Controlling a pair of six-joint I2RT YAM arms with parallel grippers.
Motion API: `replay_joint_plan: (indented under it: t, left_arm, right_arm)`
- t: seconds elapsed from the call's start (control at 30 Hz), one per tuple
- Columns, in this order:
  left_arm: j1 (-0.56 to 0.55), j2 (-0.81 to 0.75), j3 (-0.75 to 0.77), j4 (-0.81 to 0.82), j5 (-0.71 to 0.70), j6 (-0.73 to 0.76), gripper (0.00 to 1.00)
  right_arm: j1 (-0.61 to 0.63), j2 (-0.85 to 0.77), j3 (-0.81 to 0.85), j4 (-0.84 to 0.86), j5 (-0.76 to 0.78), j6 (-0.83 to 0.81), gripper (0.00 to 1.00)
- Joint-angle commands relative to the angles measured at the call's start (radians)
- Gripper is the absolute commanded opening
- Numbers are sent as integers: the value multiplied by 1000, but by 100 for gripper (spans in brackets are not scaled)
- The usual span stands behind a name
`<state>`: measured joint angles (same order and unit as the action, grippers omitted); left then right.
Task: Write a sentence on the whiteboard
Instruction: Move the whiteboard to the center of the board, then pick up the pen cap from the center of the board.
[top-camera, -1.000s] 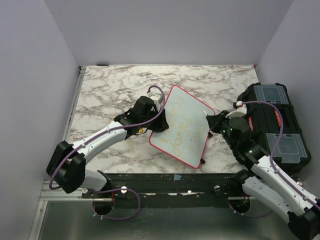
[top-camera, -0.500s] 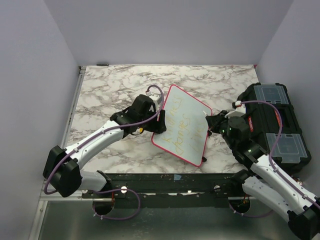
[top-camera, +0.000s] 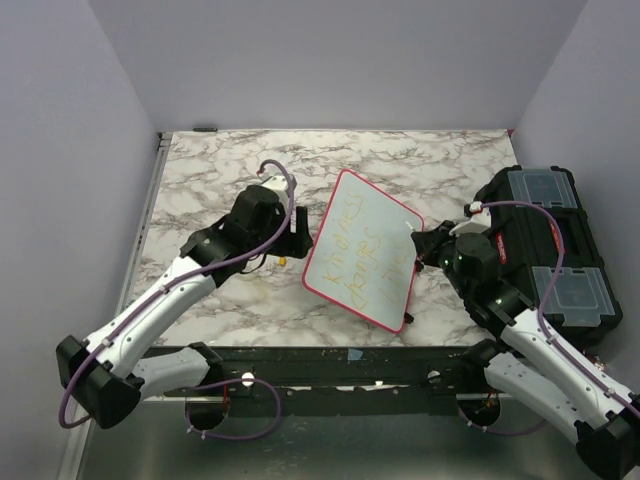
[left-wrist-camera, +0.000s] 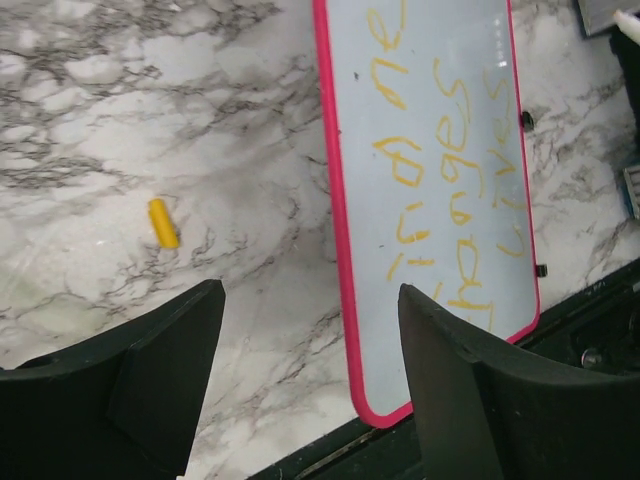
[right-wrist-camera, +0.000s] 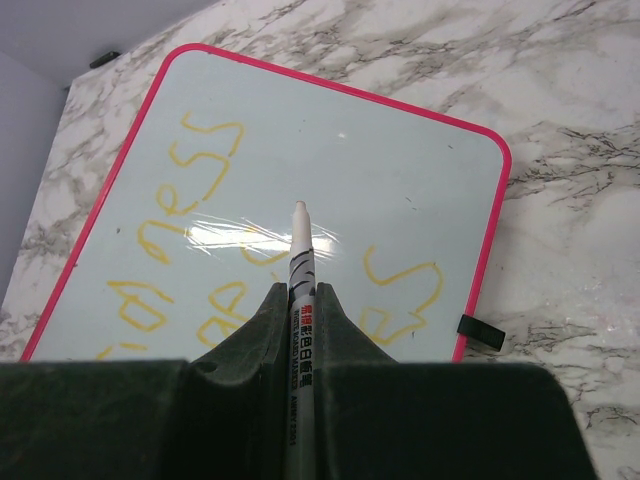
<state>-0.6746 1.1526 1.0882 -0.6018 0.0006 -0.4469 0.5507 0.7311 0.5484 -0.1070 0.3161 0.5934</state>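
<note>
Next, my left gripper moves away from the board and down onto the yellow cap, since the cap lies below its fingers and to their left in the top view.
The whiteboard (top-camera: 372, 208) lies flat and askew on the marble table, pink-framed, also in the left wrist view (left-wrist-camera: 470, 40) and the right wrist view (right-wrist-camera: 400, 150). The sentence (top-camera: 362, 258) runs across it in faint yellow letters (left-wrist-camera: 432, 190) (right-wrist-camera: 200, 160). My right gripper (top-camera: 419, 246) is at the board's right edge, shut (right-wrist-camera: 301, 292) on a white marker (right-wrist-camera: 299, 250) whose tip points over the writing. My left gripper (top-camera: 298, 238) hangs open (left-wrist-camera: 310, 300) just off the board's left edge, nothing between its fingers.
A small yellow cap (left-wrist-camera: 163, 222) lies on the marble left of the board (top-camera: 283, 258). A black toolbox (top-camera: 545, 245) with clear lids stands at the right. Small black clips (right-wrist-camera: 481, 333) sit on the board's frame. The table's dark front rail (top-camera: 330, 358) runs below the board.
My left gripper has opened and drawn back to the left, off the whiteboard's left edge. The right gripper and marker have stayed put.
</note>
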Motion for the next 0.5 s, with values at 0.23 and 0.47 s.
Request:
replay_joint_plan:
  t: [0.23, 0.47]
  left_arm:
    - [181, -167, -212, -27, -143, -93, 70]
    - [182, -33, -267, 52, -174, -96, 63]
  right_arm:
    - [6, 28, 31, -1, -47, -10, 1]
    - [6, 32, 59, -11, -91, -1, 1]
